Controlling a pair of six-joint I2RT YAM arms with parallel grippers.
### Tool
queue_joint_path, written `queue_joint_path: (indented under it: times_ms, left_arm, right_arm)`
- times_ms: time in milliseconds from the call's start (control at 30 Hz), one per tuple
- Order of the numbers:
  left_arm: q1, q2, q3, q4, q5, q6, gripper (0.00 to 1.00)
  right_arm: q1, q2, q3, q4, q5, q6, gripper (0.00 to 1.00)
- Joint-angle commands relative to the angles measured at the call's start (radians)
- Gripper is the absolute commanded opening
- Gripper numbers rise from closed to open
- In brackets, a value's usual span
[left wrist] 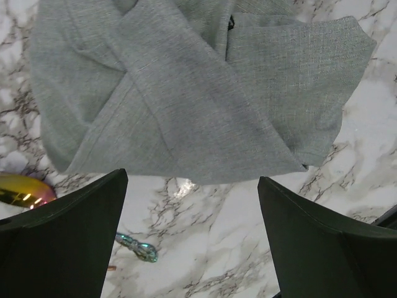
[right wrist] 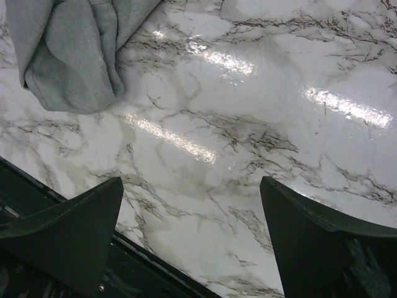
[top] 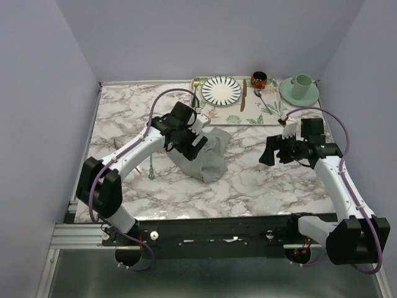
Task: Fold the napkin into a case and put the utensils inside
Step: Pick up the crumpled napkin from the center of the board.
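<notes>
My left gripper needs to go down and to the right in the top view next, onto the napkin's diagonal fold (top: pixel 205 153) (left wrist: pixel 214 71), because the napkin's upper layer overlaps loosely there.
The grey napkin (top: pixel 209 156) lies loosely bunched on the marble, with overlapping folds in the left wrist view (left wrist: pixel 198 93). My left gripper (top: pixel 186 141) hovers over its left part, open and empty (left wrist: pixel 192 180), its jaws straddling the cloth's edge. The spoon (top: pixel 151 165) lies left of the napkin; its gold bowl (left wrist: pixel 22 189) and pale-green handle end (left wrist: pixel 138 248) show beside my left finger (left wrist: pixel 68 242). A small copper-pink tip (left wrist: pixel 110 267) peeks out by that finger. My right gripper (top: pixel 270 152) is open over bare marble (right wrist: pixel 191 186), to the right of the napkin (right wrist: pixel 68 49).
At the back, a leaf-patterned tray (top: pixel 263 115) carries a striped plate (top: pixel 221 90), a gold fork (top: pixel 196 90), a brown-handled knife (top: pixel 244 95) and another spoon (top: pixel 263 99). A dark mug (top: pixel 258 79) and a green cup (top: pixel 302 86) on a saucer stand at the back right.
</notes>
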Motion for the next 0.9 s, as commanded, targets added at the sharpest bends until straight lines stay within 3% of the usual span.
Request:
queue_joint_path:
  times_ms: [0, 167, 467, 533, 633, 667, 733, 767, 867]
  left_arm:
    - [-0.04, 0.121, 0.053, 0.054, 0.077, -0.011, 0.99]
    - [-0.048, 0.259, 0.12, 0.094, 0.154, -0.069, 0.95]
    - [-0.048, 0.422, 0.229, 0.112, 0.16, -0.12, 0.95]
    - [-0.046, 0.427, 0.237, 0.114, 0.177, -0.12, 0.89]
    - [-0.048, 0.405, 0.229, 0.111, 0.218, -0.12, 0.71]
    - [-0.046, 0.381, 0.222, 0.112, 0.227, -0.118, 0.57]
    - [-0.046, 0.35, 0.199, 0.118, 0.244, -0.118, 0.4]
    - [-0.046, 0.32, 0.193, 0.12, 0.249, -0.115, 0.23]
    - [-0.046, 0.263, 0.173, 0.103, 0.27, -0.099, 0.0]
  right_arm:
    - [0.0, -0.005, -0.014, 0.013, 0.043, 0.0, 1.0]
    - [0.002, 0.013, -0.006, 0.004, 0.044, -0.003, 1.0]
    - [0.0, 0.042, 0.009, -0.013, 0.002, -0.017, 1.0]
    - [0.002, 0.052, 0.011, -0.013, -0.041, -0.029, 1.0]
    - [0.011, 0.061, 0.0, 0.014, -0.147, -0.023, 1.0]
    - [0.017, 0.076, -0.006, 0.043, -0.195, -0.017, 1.0]
    - [0.055, 0.101, -0.008, 0.076, -0.226, 0.007, 1.0]
    - [0.072, 0.13, -0.006, 0.108, -0.252, 0.017, 1.0]
    - [0.158, 0.193, 0.004, 0.181, -0.269, 0.05, 1.0]
